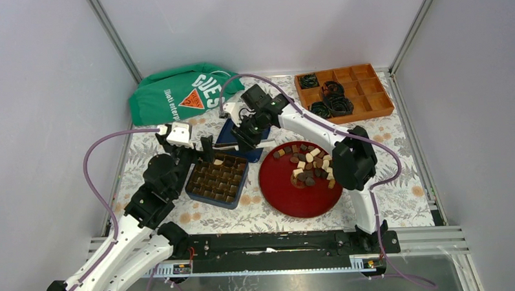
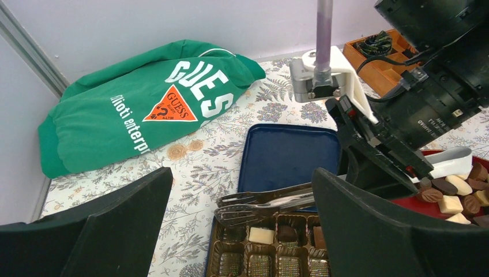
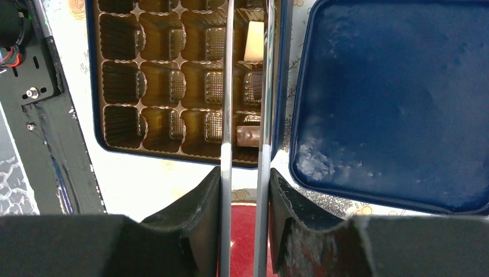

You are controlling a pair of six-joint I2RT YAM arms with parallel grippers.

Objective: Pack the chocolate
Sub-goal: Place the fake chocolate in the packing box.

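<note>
My left gripper tips down next. Its open, empty fingers come down astride the box's side rim by the box's far corner, since that rim lies below my gripper.
The chocolate lies heaped on a red plate. Beside it stands a blue box with a brown compartment tray. A white piece, a dark piece and a brown piece sit in its cells. My right gripper is shut on metal tongs. The tong tips hover over the tray's far corner, and nothing shows between them. My left gripper stands wide open at the box's far left side, holding nothing.
The box's blue lid lies just behind the box, under the right wrist. A green bag sits at the back left. An orange divided tray with black coiled cables stands at the back right.
</note>
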